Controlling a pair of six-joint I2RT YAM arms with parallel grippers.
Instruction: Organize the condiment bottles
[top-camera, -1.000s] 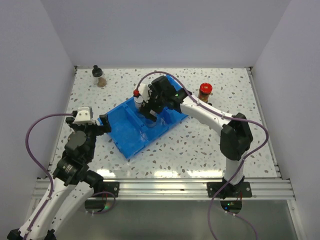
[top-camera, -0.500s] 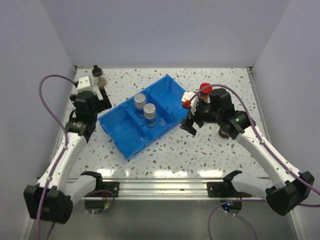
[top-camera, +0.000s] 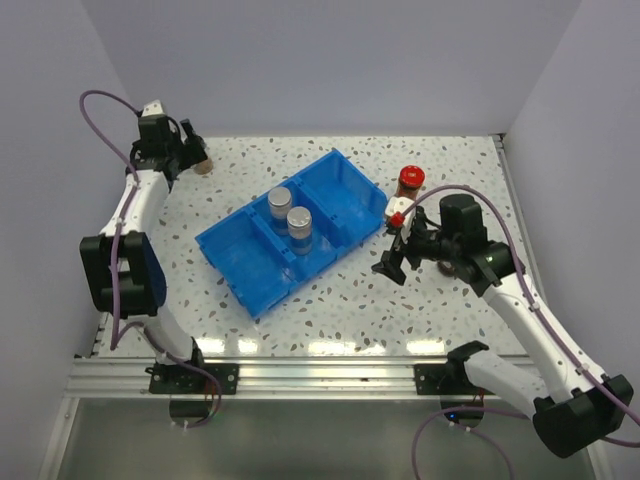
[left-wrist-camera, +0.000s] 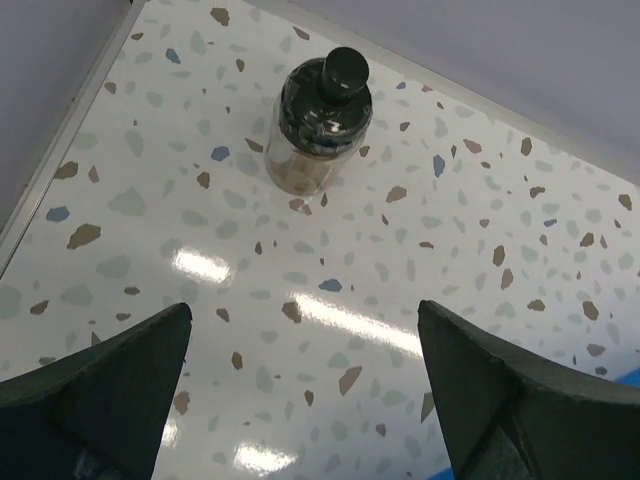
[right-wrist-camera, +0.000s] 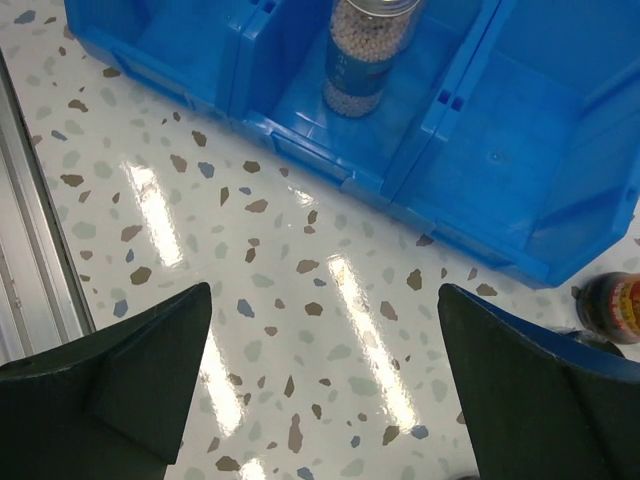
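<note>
The bottle stands beyond my fingertips, so I will move my left gripper outward and down until its open fingers are on both sides of the black-capped bottle's dark shoulder (left-wrist-camera: 325, 112).
Two silver-capped bottles (top-camera: 280, 203) (top-camera: 299, 222) stand in the middle compartment of the blue bin (top-camera: 240, 262). One of them shows in the right wrist view (right-wrist-camera: 365, 55). A black-capped bottle (top-camera: 203, 163) (left-wrist-camera: 322, 120) stands at the back left, just ahead of my left gripper (top-camera: 190, 152) (left-wrist-camera: 302, 320), which is open and empty. A red-capped brown bottle (top-camera: 410, 180) (right-wrist-camera: 612, 305) stands right of the bin. My right gripper (top-camera: 388, 265) (right-wrist-camera: 325, 300) is open and empty over the table, near the bin's right front wall. Other bottles are partly hidden or out of view.
The bin (right-wrist-camera: 520, 150) lies diagonally mid-table; its left and right compartments hold nothing. The metal table edge (left-wrist-camera: 60, 170) and the left wall run close beside the black-capped bottle. A metal rail (top-camera: 320, 375) borders the near edge.
My left arm has swung from the bin's left side to the back-left corner, facing the black-capped bottle. My right arm has drawn back from over the bin to its right front.
</note>
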